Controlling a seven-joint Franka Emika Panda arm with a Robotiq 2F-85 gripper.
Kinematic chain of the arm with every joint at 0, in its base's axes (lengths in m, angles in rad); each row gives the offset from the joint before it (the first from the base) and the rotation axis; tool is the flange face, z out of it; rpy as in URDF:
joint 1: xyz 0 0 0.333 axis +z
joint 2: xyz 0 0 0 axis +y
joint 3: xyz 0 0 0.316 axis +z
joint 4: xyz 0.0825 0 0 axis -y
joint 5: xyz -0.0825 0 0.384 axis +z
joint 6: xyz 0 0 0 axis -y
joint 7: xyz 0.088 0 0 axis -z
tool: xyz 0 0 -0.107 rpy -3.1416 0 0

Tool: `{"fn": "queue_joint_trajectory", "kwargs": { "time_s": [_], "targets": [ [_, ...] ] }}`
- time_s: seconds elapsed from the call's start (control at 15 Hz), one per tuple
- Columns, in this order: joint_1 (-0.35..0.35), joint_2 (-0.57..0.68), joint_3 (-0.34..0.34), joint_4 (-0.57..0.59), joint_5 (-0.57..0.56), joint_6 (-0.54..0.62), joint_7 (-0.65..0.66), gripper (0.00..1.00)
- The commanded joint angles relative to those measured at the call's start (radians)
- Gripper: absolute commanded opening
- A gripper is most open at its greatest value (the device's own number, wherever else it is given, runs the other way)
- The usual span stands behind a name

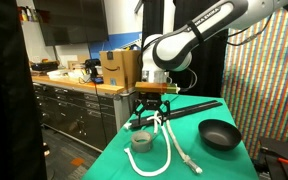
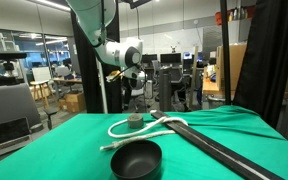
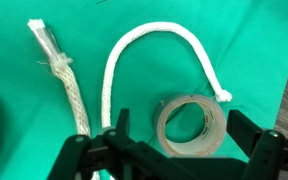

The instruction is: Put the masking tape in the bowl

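I should next move my gripper down and to the left in the wrist view, onto the masking tape's side (image 1: 149, 139) (image 3: 162, 123), because the tape's open hole has room for one finger.
The masking tape (image 3: 216, 118) is a small beige-grey roll lying flat on the green cloth, and it shows in both exterior views (image 1: 141, 141) (image 2: 135, 120). My gripper (image 3: 184, 126) is open and empty. It hangs above the tape with one finger to each side and does not touch it; it also shows in both exterior views (image 1: 152, 112) (image 2: 134, 92). The black bowl (image 1: 220, 133) (image 2: 136, 158) sits empty on the cloth, well apart from the tape.
A white rope (image 3: 119, 60) (image 1: 160, 171) (image 2: 154, 123) curves around the tape, with one end close to the roll. A long black rod (image 1: 191, 106) (image 2: 220, 151) lies across the green table (image 1: 114, 160). Cabinets with boxes (image 1: 119, 68) stand beyond the table.
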Motion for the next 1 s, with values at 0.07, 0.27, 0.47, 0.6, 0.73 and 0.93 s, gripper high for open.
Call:
{"fn": "queue_joint_trajectory", "kwargs": {
  "time_s": [0.07,0.27,0.47,0.6,0.73,0.93],
  "targets": [
    [0.048,0.028,-0.044,0.000,-0.062,0.009,0.087,1.00],
    [0.059,0.058,-0.057,0.016,-0.078,0.001,0.142,1.00],
    [0.062,0.085,-0.061,0.028,-0.075,-0.001,0.177,1.00],
    [0.060,0.105,-0.064,0.039,-0.070,-0.001,0.203,1.00],
    [0.055,0.124,-0.066,0.052,-0.060,-0.008,0.231,1.00],
    [0.051,0.153,-0.070,0.074,-0.058,-0.014,0.264,1.00]
  ]
}}
